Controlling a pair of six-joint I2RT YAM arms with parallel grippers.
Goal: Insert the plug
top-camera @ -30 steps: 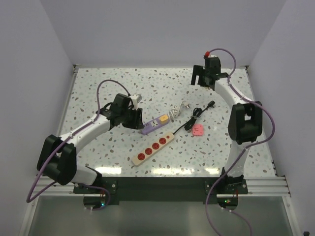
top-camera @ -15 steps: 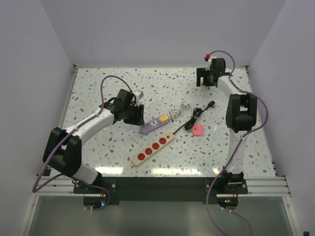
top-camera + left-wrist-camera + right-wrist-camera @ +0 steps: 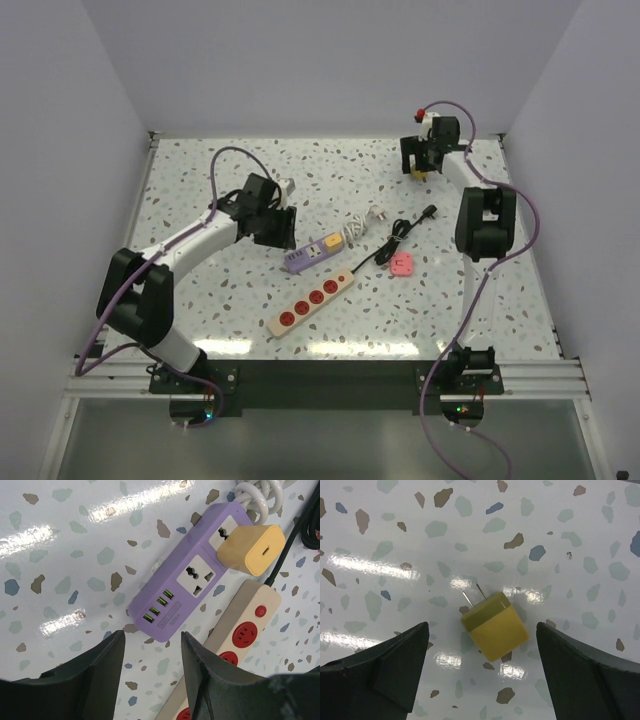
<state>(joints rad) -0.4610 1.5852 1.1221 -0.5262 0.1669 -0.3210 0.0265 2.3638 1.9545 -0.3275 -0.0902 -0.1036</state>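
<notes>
I will lower my right gripper around the yellow plug next and close on its body (image 3: 418, 175) (image 3: 495, 628), because the plug is between my open fingers. I will leave the metal prongs free.
A yellow plug (image 3: 495, 626) lies on its side on the speckled table, its two metal prongs pointing up-left in the right wrist view. My right gripper (image 3: 482, 625) hovers over it at the back right (image 3: 421, 165), open wide, one finger on each side and neither touching it. The purple power strip (image 3: 190, 582) lies mid-table (image 3: 305, 257) with an orange-yellow adapter (image 3: 251, 549) seated in its end socket. One universal socket beside the adapter is free. My left gripper (image 3: 152, 634) is open and holds nothing, just short of the strip's USB end.
A beige strip with red sockets (image 3: 311, 300) lies diagonally in front of the purple one. A coiled white cord (image 3: 358, 226), a black cable (image 3: 396, 234) and a small pink adapter (image 3: 401, 263) lie to the right. White walls enclose the table.
The left arm has unfolded a little and its gripper has shifted slightly back and right near the purple strip. The right arm has lowered its gripper and moved it over the yellow plug.
</notes>
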